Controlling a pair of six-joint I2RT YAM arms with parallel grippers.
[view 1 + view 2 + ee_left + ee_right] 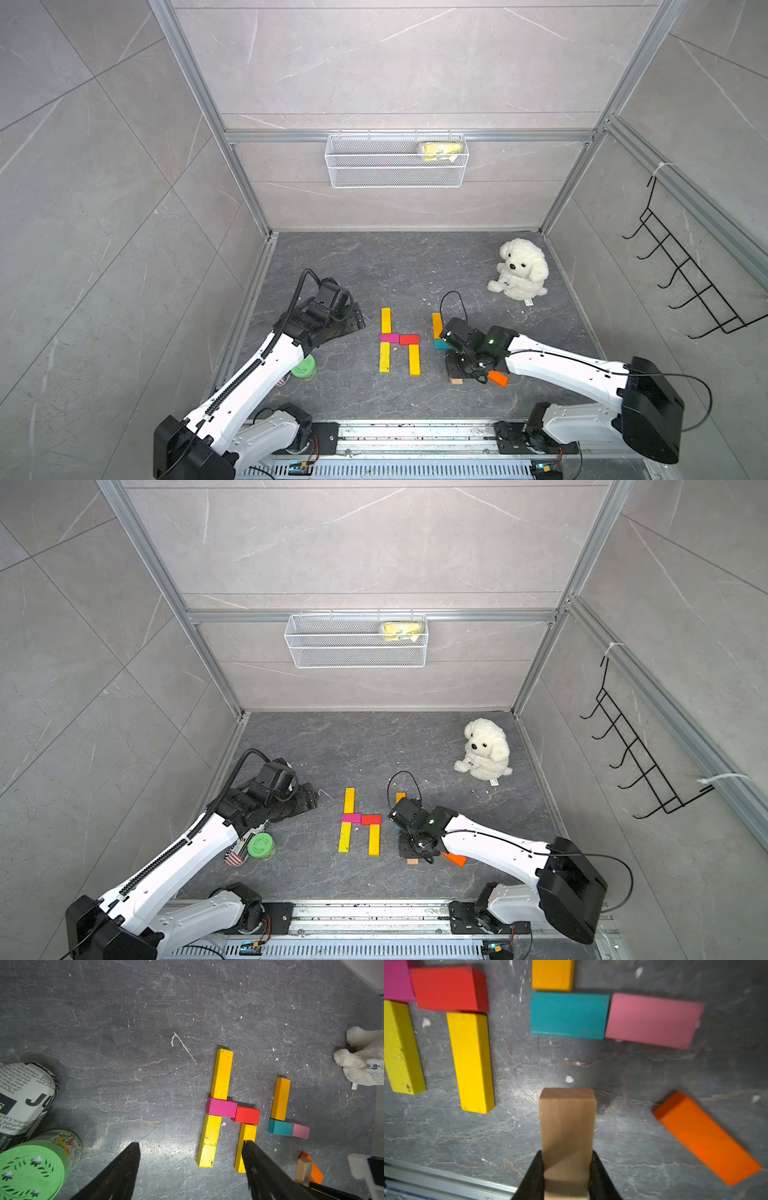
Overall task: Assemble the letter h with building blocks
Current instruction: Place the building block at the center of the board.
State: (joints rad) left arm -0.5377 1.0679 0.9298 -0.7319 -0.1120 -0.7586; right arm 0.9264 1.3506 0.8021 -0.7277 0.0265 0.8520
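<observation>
My right gripper is above a clear spot on the bare tabletop, short of the teal block, so next it will move down and release the tan bar point(566, 1126) there.
Five building blocks lie as an h in both top views: a yellow bar point(385, 320), a magenta block point(389, 338), a red block point(409, 339), and two yellow bars point(385, 357) point(414, 360) below them. To their right lie an amber bar point(552, 974), a teal block point(569, 1015) and a pink block point(653, 1020). My right gripper point(566, 1159) is shut on a tan bar point(566, 1126), held around its middle, near the teal block. An orange bar point(706, 1138) lies slanted beside it. My left gripper point(191, 1144) is open and holds nothing, left of the h.
A green-lidded can point(303, 368) and a newsprint-covered roll point(22, 1095) sit by the left arm. A white plush dog point(519, 268) sits at the back right. A wire basket point(397, 162) hangs on the back wall, a black hook rack point(685, 282) on the right wall.
</observation>
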